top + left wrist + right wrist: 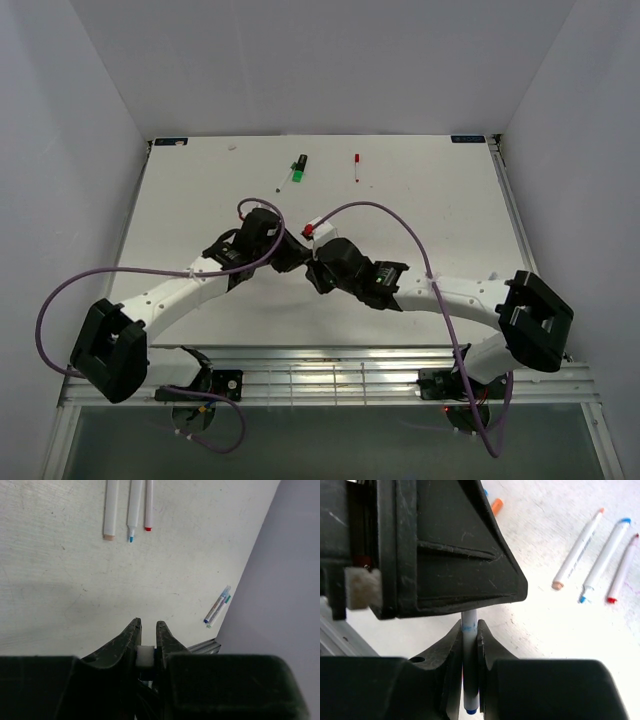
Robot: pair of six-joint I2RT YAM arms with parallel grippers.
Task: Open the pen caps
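Observation:
My left gripper moves off to the left in the top view next and goes down beside them to release.
Both grippers meet over the middle of the table. My right gripper (pixel 470 625) is shut on a thin white pen (pixel 470 680) whose blue end shows below the jaws. The pen's other end runs up into my left gripper (pixel 147 625), which is shut on a white piece with a blue edge (pixel 145 656); whether that end carries a cap is hidden. In the top view the left gripper (pixel 290 250) and right gripper (pixel 318 262) nearly touch. An orange cap (pixel 496 505) and a blue cap (pixel 485 492) lie loose on the table.
Three white pens lie side by side with orange (pixel 577 550), blue (pixel 606 555) and red (pixel 622 570) tips. A black marker with a green cap (pixel 298 170) and a red-tipped pen (pixel 356 168) lie at the far side. Two more pens (pixel 217 611) rest near the table edge.

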